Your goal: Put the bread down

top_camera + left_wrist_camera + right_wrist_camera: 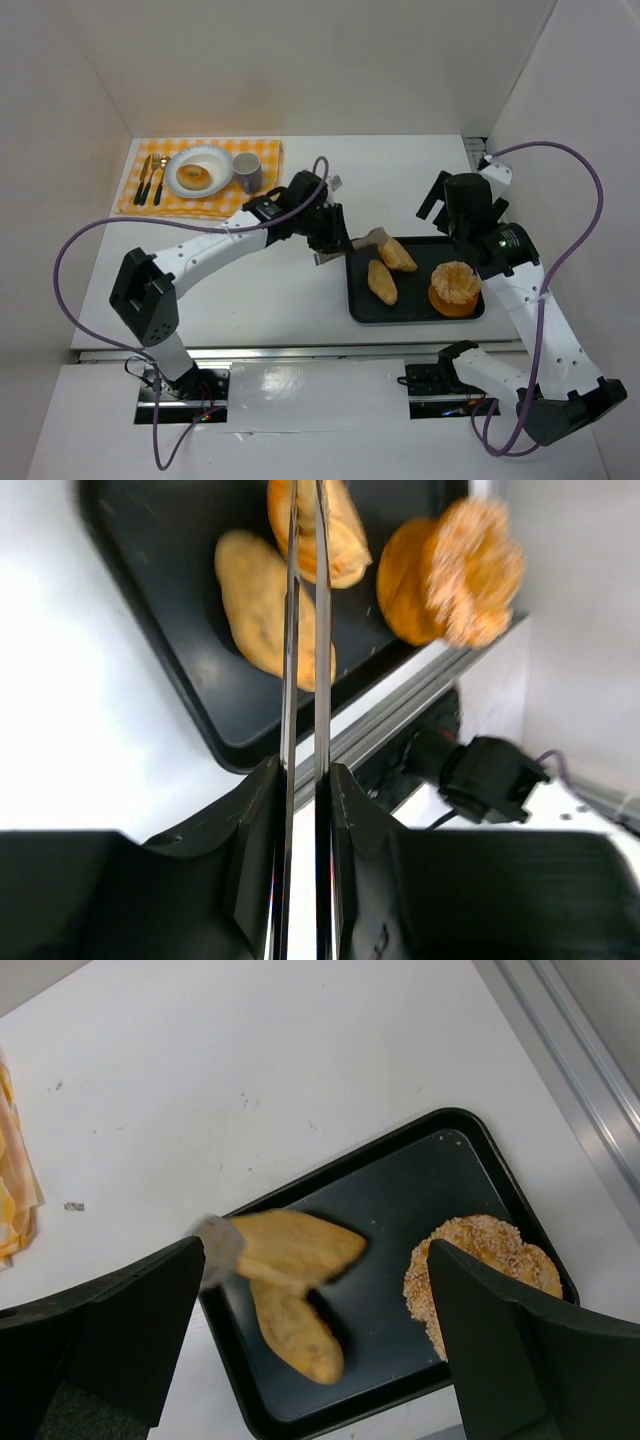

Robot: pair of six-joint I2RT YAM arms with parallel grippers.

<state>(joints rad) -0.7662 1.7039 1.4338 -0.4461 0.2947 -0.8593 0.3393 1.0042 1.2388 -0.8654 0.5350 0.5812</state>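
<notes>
The left gripper lifts, swings over the plate's bare far side, lowers and releases next, since that side lies outward of it and to its left in the top view.
My left gripper (328,232) is shut on metal tongs (305,660). The tongs' tips (368,239) pinch one oval roll (397,254) over the left end of the black tray (420,312). It looks slightly raised and overlaps the second roll (382,282), which lies on the tray. Both rolls show in the left wrist view (340,530) (258,600) and in the right wrist view (295,1248) (300,1345). The ring bread (193,176) sits on a white plate (215,160) at the back left. My right gripper (438,207) (315,1295) is open and empty above the tray.
A round orange fluted pastry (455,288) sits at the tray's right end. The plate rests on a yellow checked cloth (265,152) with a grey cup (247,172) and cutlery (150,180). The table's near edge rail (400,705) runs just past the tray.
</notes>
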